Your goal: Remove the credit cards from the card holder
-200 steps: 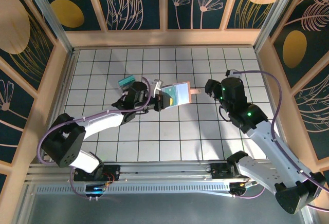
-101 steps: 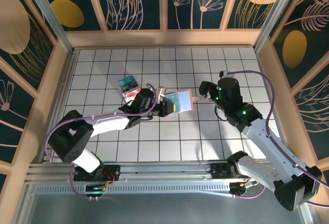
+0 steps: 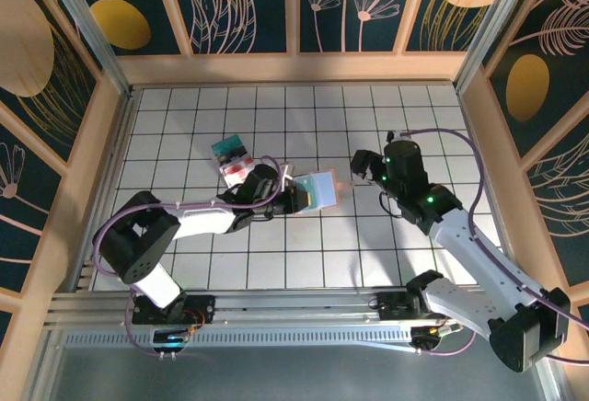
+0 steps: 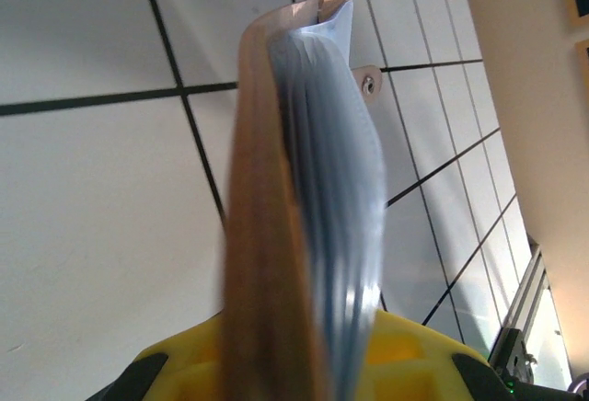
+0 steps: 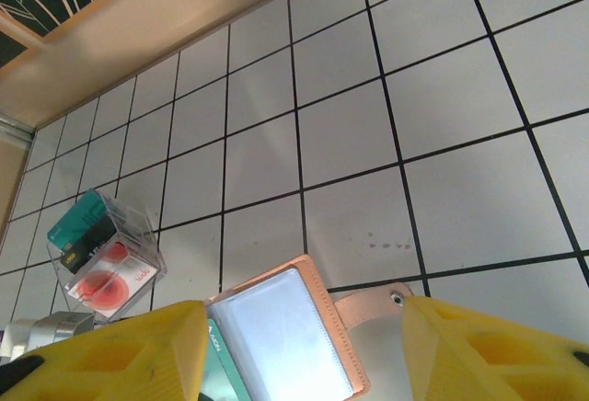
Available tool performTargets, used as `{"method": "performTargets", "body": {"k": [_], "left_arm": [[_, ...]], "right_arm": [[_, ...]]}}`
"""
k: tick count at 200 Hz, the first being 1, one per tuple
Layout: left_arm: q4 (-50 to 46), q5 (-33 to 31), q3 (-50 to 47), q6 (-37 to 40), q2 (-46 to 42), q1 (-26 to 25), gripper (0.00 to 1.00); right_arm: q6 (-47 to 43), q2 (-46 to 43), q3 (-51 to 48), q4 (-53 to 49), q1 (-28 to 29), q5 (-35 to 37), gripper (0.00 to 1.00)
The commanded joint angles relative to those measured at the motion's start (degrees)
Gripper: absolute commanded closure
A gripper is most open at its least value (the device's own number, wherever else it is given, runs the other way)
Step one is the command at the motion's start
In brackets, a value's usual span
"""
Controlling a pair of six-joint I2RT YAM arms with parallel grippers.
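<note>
My left gripper still holds the open card holder [image 3: 317, 189] in midair. It will bring the card holder down onto the white gridded table next and then let it go.
The card holder [image 3: 317, 189] hangs open above the table, salmon-tan outside and blue-grey inside. My left gripper [image 3: 293, 194] is shut on its left part. In the left wrist view the card holder [image 4: 267, 199] stands edge-on, with its clear sleeves [image 4: 342, 189] between my left gripper's [image 4: 304, 369] yellow fingers. A green credit card [image 5: 213, 360] shows in a sleeve of the card holder [image 5: 290, 337]. My right gripper [image 5: 304, 318] is open just right of the holder, well higher than its closing tab [image 5: 382, 304], and touches nothing. From above, my right gripper [image 3: 357, 169] sits near the tab.
A clear plastic box [image 3: 232, 154] with teal and red-and-white cards lies behind the left arm; this clear box [image 5: 99, 254] also appears at left in the right wrist view. The white gridded table [image 3: 368, 116] is walled by wooden panels [image 3: 294, 66].
The left arm has carried the card holder a little nearer and lower in the top view. The right gripper has moved left, closing the gap to the holder's tab.
</note>
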Motion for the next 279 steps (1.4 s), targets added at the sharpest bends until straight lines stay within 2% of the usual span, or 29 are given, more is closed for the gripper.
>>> {"method": "performTargets", "body": {"k": [1,76,139,183,233,260,279], "left_arm": [[4.16,1.56,-1.19,-2.79,0.92,0.02,1.0],[6.95,4.62,-1.14,-6.04,5.66,0.04,1.0],[3.53,5.22,-0.87,-5.44,6.41,0.0,1.0],[0.74,4.1,-0.85,-4.79,5.91,0.04,0.85],[-4.83,0.28,0.74,-2.36,4.72,0.0,0.69],[-7.6,-1.83,1.23,-1.47,4.54,0.04,0.55],[-9.21,-3.28,1.24,-1.0,2.63,0.0,0.51]], "right_arm": [[1.12,0.98,-0.37,1.49,-0.01,-1.42,0.43],[2.1,3.1,-1.02,2.59,0.56,-2.92,0.42],[2.74,3.66,-1.81,3.21,1.01,-3.55,0.42],[2.91,5.56,-1.24,3.18,1.18,-4.19,0.42],[2.78,7.42,-0.42,3.2,1.55,-4.62,0.42],[2.74,7.36,-0.28,2.95,1.6,-4.52,0.42],[2.65,7.07,-0.49,2.95,1.66,-4.33,0.42]]}}
